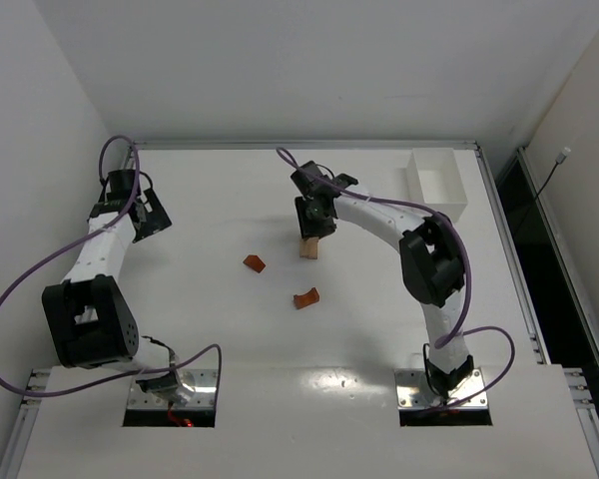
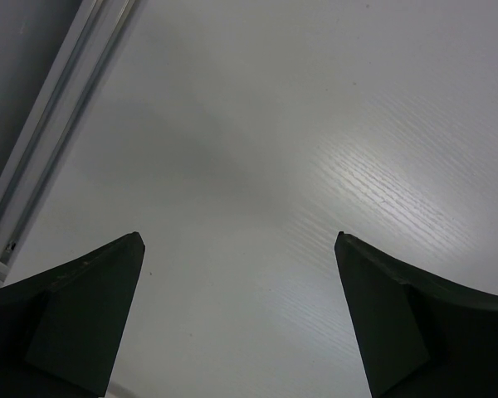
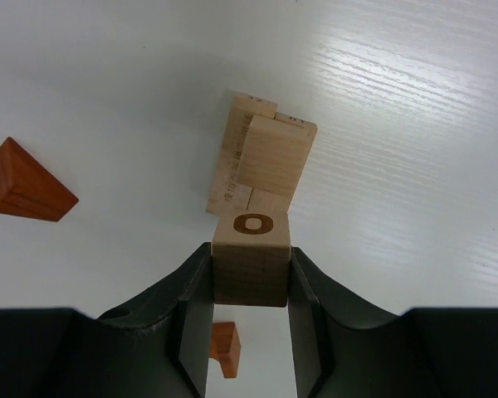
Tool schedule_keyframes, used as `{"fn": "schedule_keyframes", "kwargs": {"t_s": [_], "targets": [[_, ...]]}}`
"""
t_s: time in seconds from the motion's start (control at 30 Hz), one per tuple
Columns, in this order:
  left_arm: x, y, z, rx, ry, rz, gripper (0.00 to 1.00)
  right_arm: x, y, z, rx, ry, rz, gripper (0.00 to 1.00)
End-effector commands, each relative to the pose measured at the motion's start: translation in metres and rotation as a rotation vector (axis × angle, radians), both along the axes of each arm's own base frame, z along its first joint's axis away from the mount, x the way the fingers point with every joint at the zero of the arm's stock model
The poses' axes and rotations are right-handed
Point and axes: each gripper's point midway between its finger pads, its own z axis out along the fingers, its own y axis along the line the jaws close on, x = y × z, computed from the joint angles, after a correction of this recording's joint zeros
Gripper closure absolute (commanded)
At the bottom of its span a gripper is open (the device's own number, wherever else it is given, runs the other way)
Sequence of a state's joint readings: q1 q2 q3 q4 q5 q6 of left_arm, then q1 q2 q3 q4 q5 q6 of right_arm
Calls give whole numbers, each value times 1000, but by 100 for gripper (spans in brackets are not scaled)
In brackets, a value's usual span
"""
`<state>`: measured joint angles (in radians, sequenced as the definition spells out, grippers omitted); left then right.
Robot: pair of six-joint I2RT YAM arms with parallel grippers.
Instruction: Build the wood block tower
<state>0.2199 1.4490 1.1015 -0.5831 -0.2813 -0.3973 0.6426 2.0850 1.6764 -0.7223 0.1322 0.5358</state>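
Observation:
The tower's near end (image 1: 307, 251) (image 3: 267, 201) is still bare on top, so my right gripper will go down onto it next and let go of the cube beside the raised block.
My right gripper (image 3: 251, 251) is shut on a light tan cube (image 3: 251, 236) with a dark "O" printed on its face. Just beyond the cube, a group of tan wood blocks (image 3: 261, 157) stands together as the tower; whether the cube touches it I cannot tell. From above, the right gripper (image 1: 314, 225) hangs over the tower (image 1: 308, 247). A reddish-orange wedge (image 3: 26, 184) (image 1: 254, 263) lies to the left. A reddish-orange arch piece (image 3: 225, 348) (image 1: 306, 297) lies nearer the arm bases. My left gripper (image 2: 237, 240) (image 1: 150, 215) is open over bare table at the far left.
A white rectangular box (image 1: 436, 185) stands at the back right of the table. A metal rail (image 2: 58, 124) runs along the table's left edge close to the left gripper. The white table (image 1: 210, 329) is walled at the back and left.

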Motion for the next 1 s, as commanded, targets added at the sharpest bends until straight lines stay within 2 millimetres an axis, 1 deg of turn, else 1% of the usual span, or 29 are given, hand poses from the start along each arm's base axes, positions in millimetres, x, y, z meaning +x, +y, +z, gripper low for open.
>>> {"fn": "schedule_keyframes", "kwargs": {"t_s": [0.0,0.03,0.1,0.17,0.2,0.23,0.27,0.3,0.43,0.53,0.6,0.77,0.8,0.87,0.9,0.97], "targets": [[10,3,20,1,-72,12,0,-1,19,16,88,7,-16,100],[10,3,20,1,-72,12,0,-1,19,16,88,7,-16,100],[11,2,17,-8,-65,6,0,-7,17,8,84,32,-22,100],[10,2,17,-3,-61,-1,0,-7,22,14,114,27,-10,100],[10,2,17,-3,-61,-1,0,-9,21,11,108,34,-11,100],[10,2,17,-3,-61,-1,0,-7,20,18,112,20,-13,100],[10,2,17,-3,-61,-1,0,-11,21,14,101,21,-20,100],[10,2,17,-3,-61,-1,0,-11,22,19,112,15,-29,100],[13,1,18,-8,-71,-7,0,-16,7,8,58,23,-83,100],[13,1,18,-8,-71,-7,0,-14,5,8,54,15,-116,100],[13,1,18,-8,-71,-7,0,-17,1,5,44,27,-139,100],[13,-1,18,-15,-73,-12,0,-14,8,3,76,28,-148,100],[13,-1,18,-15,-73,-12,0,-14,8,-1,70,35,-149,100],[13,-1,18,-15,-73,-12,0,-13,10,0,81,30,-158,100],[13,-1,18,-15,-73,-12,0,-13,10,-5,77,39,-167,100],[14,0,14,-17,-64,-12,0,-11,12,-4,85,30,-166,100]]}}
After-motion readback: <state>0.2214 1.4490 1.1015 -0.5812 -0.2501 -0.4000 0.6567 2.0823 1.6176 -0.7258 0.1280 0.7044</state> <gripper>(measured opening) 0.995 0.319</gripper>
